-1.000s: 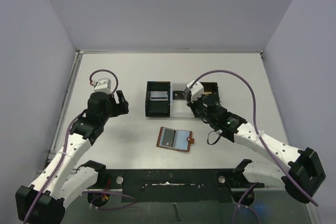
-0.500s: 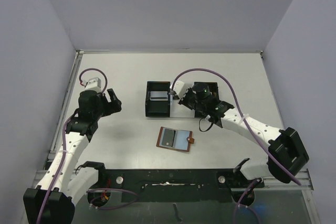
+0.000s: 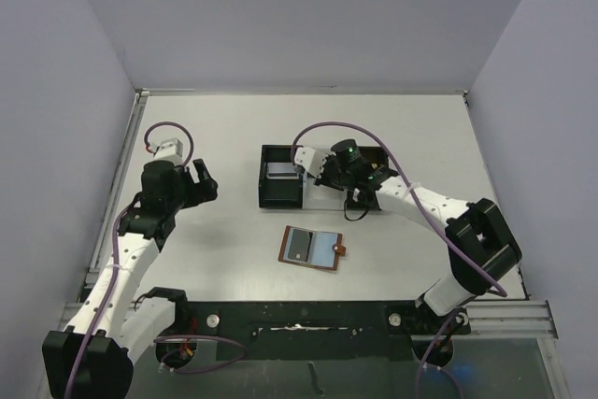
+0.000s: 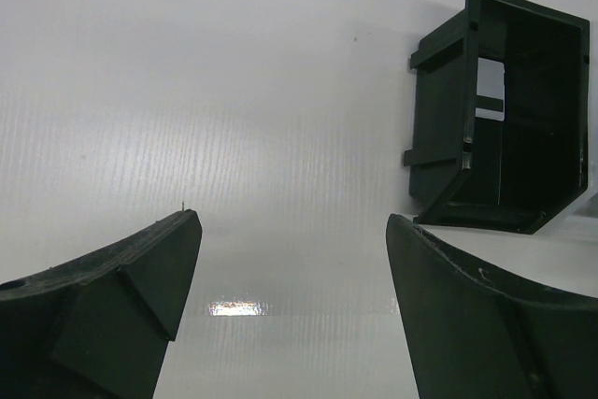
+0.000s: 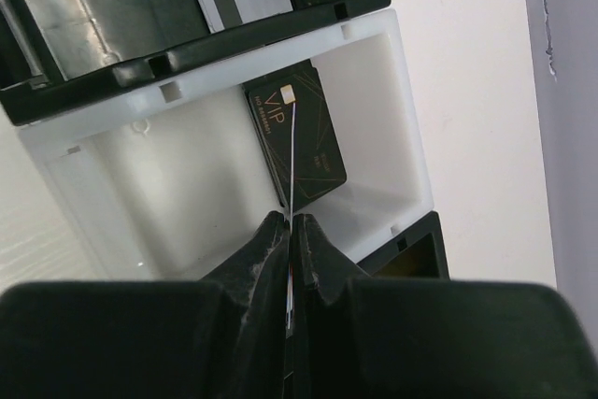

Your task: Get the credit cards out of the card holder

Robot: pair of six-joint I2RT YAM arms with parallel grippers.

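Next, my right gripper moves outward and down to the black VIP card [image 5: 311, 142] and releases the credit card atop it, as the VIP card lies beyond the fingers.
The card holder [image 3: 312, 249] lies open on the table in front of the tray, brown-edged with blue-grey pockets, and a dark card shows in its left pocket. My right gripper [image 5: 291, 223] is shut on a thin credit card [image 5: 293, 165] seen edge-on. It hangs over the tray's white middle compartment [image 5: 402, 119], where a black VIP card [image 5: 322, 161] lies flat. From above, the right gripper [image 3: 313, 167] sits over the tray. My left gripper [image 4: 294, 231] stands open over bare table, apart from everything, with nothing between its fingers [image 4: 140, 268].
The three-compartment tray [image 3: 263, 175] stands at mid-table, and a light card [image 3: 280, 172] lies in its black left compartment. That black compartment [image 4: 439, 137] shows in the left wrist view, ahead and to the right. Grey walls enclose the table on three sides.
My right arm has swung left along the tray, carrying the card to above the middle compartment. The left arm has drawn back to the left, and its jaws have widened slightly.
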